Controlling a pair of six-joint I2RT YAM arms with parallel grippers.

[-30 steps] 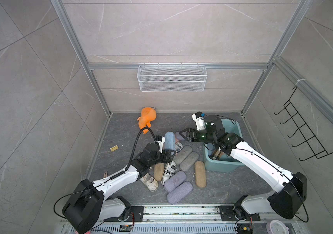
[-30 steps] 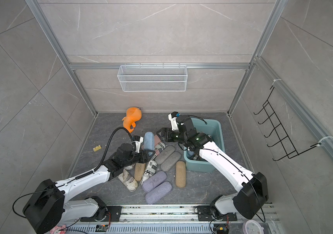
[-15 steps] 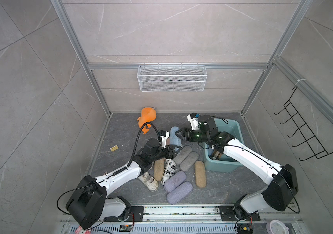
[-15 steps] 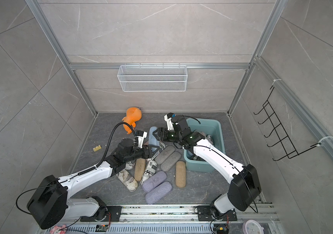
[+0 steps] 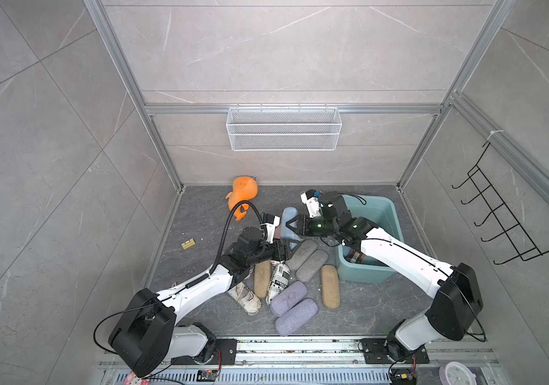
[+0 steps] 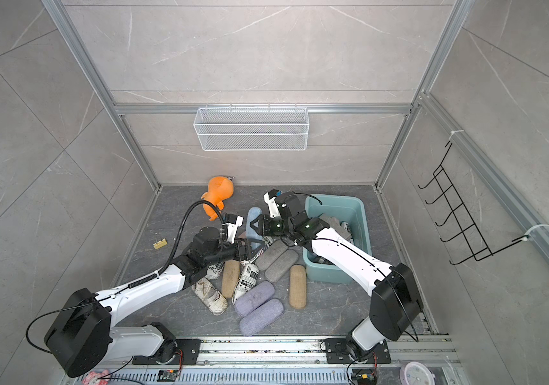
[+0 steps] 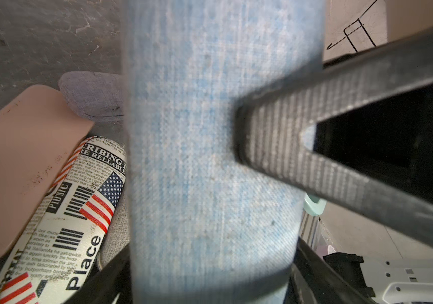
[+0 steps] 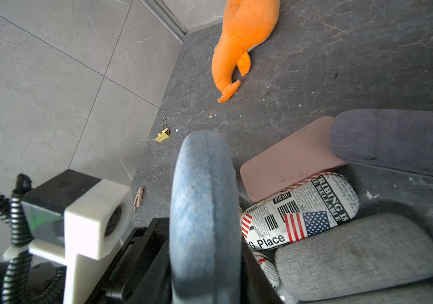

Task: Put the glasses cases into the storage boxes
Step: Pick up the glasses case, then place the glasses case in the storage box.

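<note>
My right gripper swings over the far half of the teal storage box (image 5: 390,203) next, lowers the blue case (image 5: 288,216) inside and releases it, because open space shows there.
A blue glasses case (image 5: 288,216) (image 6: 253,216) hangs above the floor between both arms. My right gripper (image 5: 295,226) (image 8: 205,263) is shut on its flat faces, and one of its fingers (image 7: 276,136) presses on the fabric. My left gripper (image 5: 286,246) (image 7: 212,250) flanks the case's lower end, its jaws at both edges; whether they still press does not show. The teal storage box (image 5: 390,203) (image 6: 361,206) stands to the right with a plaid case (image 5: 355,258) inside. Several grey, tan, lilac and newspaper-print cases (image 5: 288,298) lie on the floor, along with a pink case (image 8: 289,163) and a flag-print case (image 8: 299,208).
An orange plush toy (image 5: 243,193) lies at the back of the floor. A yellow binder clip (image 5: 187,244) and a small peg (image 8: 138,201) lie to the left. A white wire basket (image 5: 283,133) hangs on the back wall, a black hook rack (image 5: 500,226) on the right wall.
My right gripper has moved left from beside the box onto the blue case and closed on it. The left arm has carried the case a little back and right to meet it.
</note>
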